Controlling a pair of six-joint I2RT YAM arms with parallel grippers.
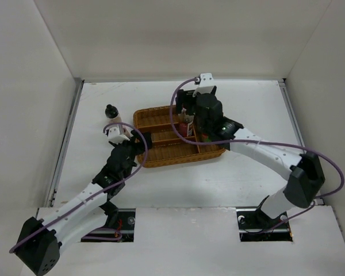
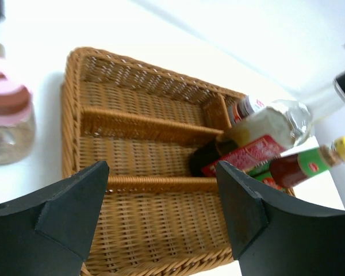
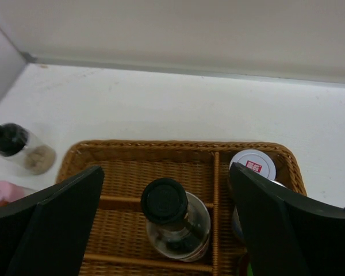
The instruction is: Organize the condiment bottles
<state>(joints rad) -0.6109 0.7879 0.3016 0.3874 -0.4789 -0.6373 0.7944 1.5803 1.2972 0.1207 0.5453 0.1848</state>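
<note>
I should swing my left gripper outward and left in the top view, then down over the jar's pink cap, as that jar still stands outside the tray (image 3: 161, 144).
The tall dark-red black-capped bottle (image 3: 172, 215) stands in the wicker tray (image 3: 161, 144), between the spread fingers of my right gripper (image 3: 167, 230), which is open and not touching it. The silver-lidded jar (image 3: 253, 164) stands in the tray's right compartment. The green-red yellow-capped bottle (image 2: 310, 164) is beside the tall bottle (image 2: 247, 144). The pink-capped jar (image 2: 8, 115) and the black-capped tan jar (image 1: 111, 112) stand on the table left of the tray. My left gripper (image 2: 161, 213) is open and empty over the tray's near left corner.
The tray (image 1: 161, 163) sits mid-table, with wicker dividers between its compartments. White walls enclose the table on three sides. My right arm (image 1: 264, 152) reaches in from the right, and my left arm (image 1: 92, 192) from the near left.
</note>
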